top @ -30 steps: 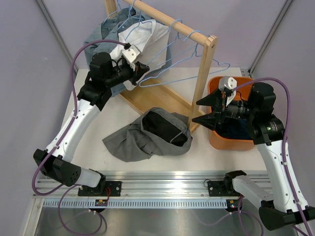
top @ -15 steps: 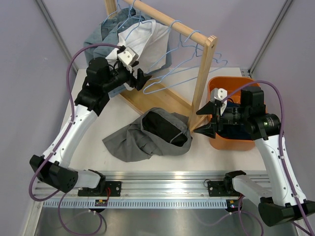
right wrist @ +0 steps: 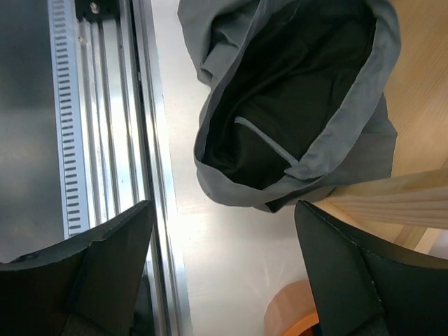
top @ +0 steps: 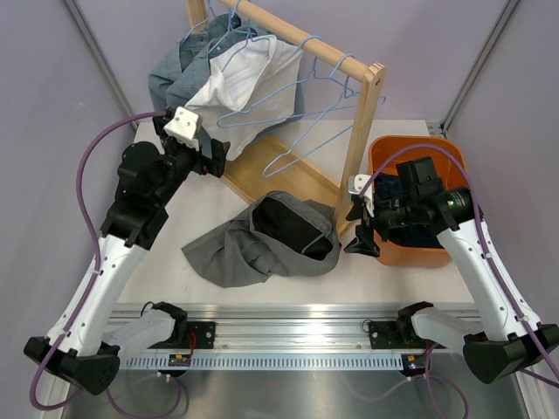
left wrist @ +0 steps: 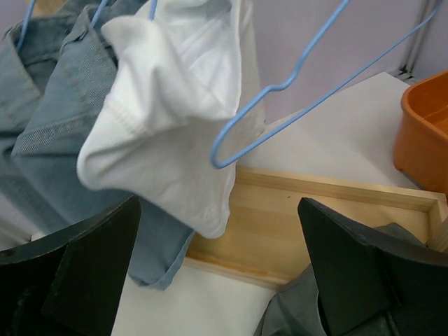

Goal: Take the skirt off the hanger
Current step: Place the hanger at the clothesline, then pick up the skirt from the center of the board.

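My right gripper is to go to the left in the top view and down first, to get the skirt's near waistband edge, open around the black lining.
The grey skirt lies crumpled on the table in front of the wooden rack, its black lining showing, with no hanger in it. An empty blue wire hanger hangs free from the rack's rod; in the left wrist view the hanger crosses beside a white garment. My left gripper is open, near the white garment, with nothing between its fingers. My right gripper is open beside the skirt's right edge; the skirt lies just beyond its fingertips.
The wooden rack carries a denim garment, the white garment and more blue hangers. Its base frame lies on the table. An orange bin holding dark cloth stands at the right. A metal rail runs along the near edge.
My left gripper has opened, let go of the blue hanger and drawn back to the left. The hanger swung back under the rod. My right gripper has dropped lower beside the skirt.
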Tool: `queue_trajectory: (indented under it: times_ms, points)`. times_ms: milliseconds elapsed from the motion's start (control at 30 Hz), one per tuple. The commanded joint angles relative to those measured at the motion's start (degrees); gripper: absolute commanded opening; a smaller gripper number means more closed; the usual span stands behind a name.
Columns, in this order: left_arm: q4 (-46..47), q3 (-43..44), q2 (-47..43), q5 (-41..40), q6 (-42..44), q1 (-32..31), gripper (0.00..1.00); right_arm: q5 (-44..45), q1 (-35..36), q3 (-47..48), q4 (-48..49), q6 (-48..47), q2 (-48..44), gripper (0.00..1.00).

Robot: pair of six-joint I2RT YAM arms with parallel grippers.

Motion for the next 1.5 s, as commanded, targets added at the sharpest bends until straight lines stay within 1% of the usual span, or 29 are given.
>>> queue_trajectory:
  times_ms: [0, 67, 133, 167, 200, 267, 367, 400, 467, 533, 633, 667, 800, 833, 900, 933, 967, 1033, 1133, 1267, 1300, 1333, 1400, 1433, 1467]
  points:
    - [-3.0, -2.3, -3.9, -8.1, -2.0, 0.1, 0.99, 9.2, 4.5, 0.0, 2.8, 4.4, -0.1, 0.90]
    - [-5.0, -4.2, -6.7, -10.0, -3.0, 0.1, 0.99, 12.6, 6.4, 0.3, 3.8, 5.3, 0.8, 0.91]
    - [-8.1, -6.2, -8.7, -12.0, -4.1, 0.1, 0.99, 13.9, 8.3, 0.1, 6.5, 7.4, 1.3, 0.92]
    - [-9.1, -6.8, -10.9, -12.6, -4.4, 0.1, 0.99, 15.3, 9.0, -0.1, 7.8, 8.6, 1.6, 0.97]
    - [-9.9, -7.3, -12.0, -13.2, -4.7, 0.2, 0.99, 16.4, 9.6, -0.6, 11.1, 11.5, 1.7, 1.00]
    - [-12.7, -8.6, -14.7, -15.2, -5.9, 0.2, 0.99, 17.1, 11.1, -0.8, 12.9, 12.5, 2.5, 0.99]
    - [-16.0, -9.5, -16.7, -16.8, -7.9, 0.2, 0.99, 17.9, 13.0, -2.2, 18.6, 16.3, 3.1, 0.99]
    - [-17.5, -9.5, -17.3, -17.0, -8.4, 0.2, 0.99, 18.4, 13.5, -3.5, 22.2, 18.8, 3.1, 0.99]
    - [-19.0, -8.8, -17.3, -16.9, -9.2, 0.2, 0.99, 19.9, 15.1, -4.9, 26.3, 21.5, 2.6, 0.99]
    - [-21.0, -7.9, -17.2, -16.8, -12.6, 0.1, 0.99, 20.3, 15.9, -7.3, 31.5, 24.8, 2.0, 0.99]
    - [-23.2, -7.6, -17.0, -15.4, -15.3, 0.2, 0.99, 23.2, 18.0, -10.4, 38.5, 29.0, 1.8, 1.00]
    - [-24.3, -7.5, -16.9, -15.2, -15.8, 0.2, 0.99, 26.2, 19.7, -11.4, 41.3, 30.0, 2.2, 1.00]
    - [-25.9, -8.2, -17.0, -14.2, -16.8, 0.1, 0.99, 31.5, 24.1, -11.4, 44.2, 33.1, 5.0, 0.99]
    - [-26.0, -8.6, -17.0, -13.7, -16.5, 0.1, 0.99, 32.1, 26.6, -11.2, 44.4, 33.2, 5.7, 0.99]
    - [-25.7, -8.9, -17.4, -13.5, -16.0, 0.2, 0.99, 36.1, 29.5, -10.9, 45.3, 33.8, 8.2, 0.99]
    - [-25.6, -9.1, -17.4, -13.6, -15.7, 0.2, 0.99, 37.8, 32.4, -10.8, 45.5, 33.9, 10.0, 1.00]
    - [-25.5, -9.4, -17.4, -13.7, -15.6, 0.1, 0.99, 40.1, 33.5, -10.7, 45.2, 33.9, 11.1, 0.99]
    - [-24.8, -9.8, -17.9, -13.7, -15.4, 0.1, 0.99, 41.2, 36.0, -10.7, 44.6, 34.2, 13.4, 0.99]
    - [-23.7, -10.9, -18.2, -13.3, -15.5, 0.2, 0.99, 42.3, 37.7, -12.4, 45.0, 34.2, 14.7, 0.99]
    - [-22.6, -12.4, -18.9, -12.9, -16.1, 0.2, 0.99, 48.2, 39.1, -14.3, 46.0, 32.9, 17.4, 0.99]
    - [-22.4, -13.0, -19.2, -12.8, -16.2, 0.2, 0.99, 48.4, 39.1, -14.8, 45.8, 31.5, 17.6, 0.97]
    - [-22.1, -13.4, -19.7, -12.7, -16.5, 0.2, 0.99, 47.6, 39.1, -15.1, 45.6, 30.7, 17.5, 0.89]
    - [-21.5, -14.0, -20.1, -12.5, -16.6, 0.1, 0.99, 45.0, 39.1, -15.6, 43.1, 27.5, 17.0, 0.79]
    - [-21.2, -14.5, -20.3, -12.4, -16.6, 0.2, 0.99, 39.9, 39.1, -15.0, 40.7, 25.8, 16.4, 0.69]
    - [-20.8, -14.6, -20.4, -12.3, -16.5, 0.2, 0.99, 36.5, 39.1, -12.3, 32.4, 23.2, 16.1, 0.65]
